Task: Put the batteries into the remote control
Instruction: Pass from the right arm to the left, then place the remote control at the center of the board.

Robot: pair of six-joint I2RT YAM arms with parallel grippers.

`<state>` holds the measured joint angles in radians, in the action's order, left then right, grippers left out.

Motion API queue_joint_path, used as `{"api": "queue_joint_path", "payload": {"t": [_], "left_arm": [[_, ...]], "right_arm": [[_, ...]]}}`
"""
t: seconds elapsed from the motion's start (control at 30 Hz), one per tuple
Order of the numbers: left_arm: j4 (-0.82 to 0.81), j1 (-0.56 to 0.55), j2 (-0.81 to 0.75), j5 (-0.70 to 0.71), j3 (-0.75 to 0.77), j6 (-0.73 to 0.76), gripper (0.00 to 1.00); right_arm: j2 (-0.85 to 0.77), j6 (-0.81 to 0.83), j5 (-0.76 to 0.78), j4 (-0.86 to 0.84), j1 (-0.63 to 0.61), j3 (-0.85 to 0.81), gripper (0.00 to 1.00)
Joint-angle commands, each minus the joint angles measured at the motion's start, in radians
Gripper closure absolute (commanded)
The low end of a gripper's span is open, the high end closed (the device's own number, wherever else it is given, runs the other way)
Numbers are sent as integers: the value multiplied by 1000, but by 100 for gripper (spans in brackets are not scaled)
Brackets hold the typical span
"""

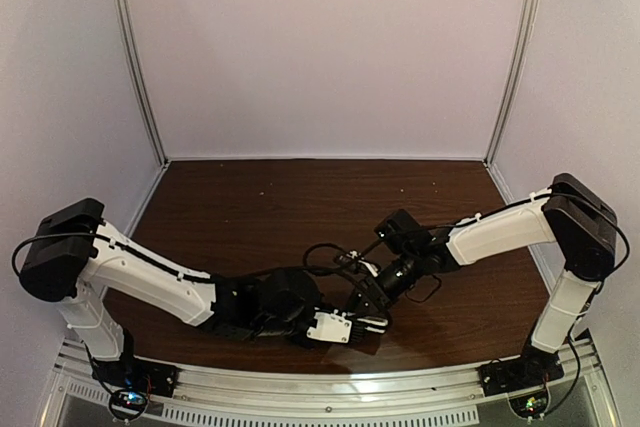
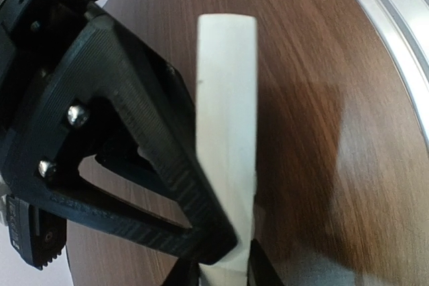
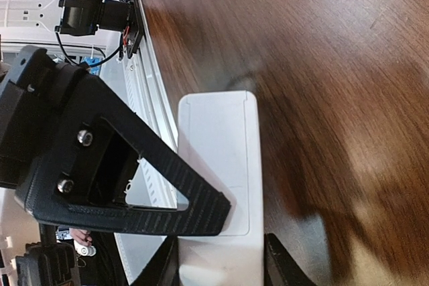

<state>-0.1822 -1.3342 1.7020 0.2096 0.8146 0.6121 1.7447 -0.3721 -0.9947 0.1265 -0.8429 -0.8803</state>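
Note:
The table has bare wood outward from the aluminium bar. My left gripper will next carry the remote (image 2: 226,98) out there, away from the bar, turning as it goes down to release it on the table.
The remote control (image 1: 331,328) is a slim white bar held just above the table near its front edge, between both arms. My left gripper (image 1: 310,325) is shut on it; in the left wrist view the remote (image 2: 226,98) shows edge-on, running away from the gripper (image 2: 224,262). My right gripper (image 1: 366,311) is shut on the remote's other part; in the right wrist view the remote's flat back (image 3: 221,159), with a rectangular panel outline, sits between the gripper's (image 3: 242,240) fingers. No batteries are in view.
The brown wooden table (image 1: 300,207) lies inside a white walled booth. An aluminium rail (image 1: 320,387) runs along the near edge, close under the remote; it also shows in the right wrist view (image 3: 151,125).

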Motion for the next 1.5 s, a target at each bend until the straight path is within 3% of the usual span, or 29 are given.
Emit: {"api": "queue_joint_path", "payload": {"t": [0.0,0.07,0.2,0.4,0.6,0.73,1.0,1.27,1.47], "left_arm": [[24,19,-1,-33,23,-20,82],[35,24,-10,-52,28,-39,86],[35,34,-36,-99,12,-100,89],[70,90,-52,-245,38,-302,94],[96,247,-36,-477,91,-599,98],[28,329,-17,-604,97,-797,99],[-102,451,76,-712,135,-1153,100],[-256,500,161,-703,105,-1396,100],[-223,501,203,-598,110,-1484,100]], "right_arm": [[-34,17,-24,6,-2,-25,90],[-38,14,-23,10,7,-31,72],[-89,-12,1,-5,81,-39,50],[-224,-151,92,-138,269,-35,39],[-342,-198,171,-201,424,23,29],[-382,-150,202,-149,441,27,27],[-395,-143,192,-154,442,75,27],[-387,-140,188,-146,443,86,25],[-377,-136,182,-145,443,92,24]]}}
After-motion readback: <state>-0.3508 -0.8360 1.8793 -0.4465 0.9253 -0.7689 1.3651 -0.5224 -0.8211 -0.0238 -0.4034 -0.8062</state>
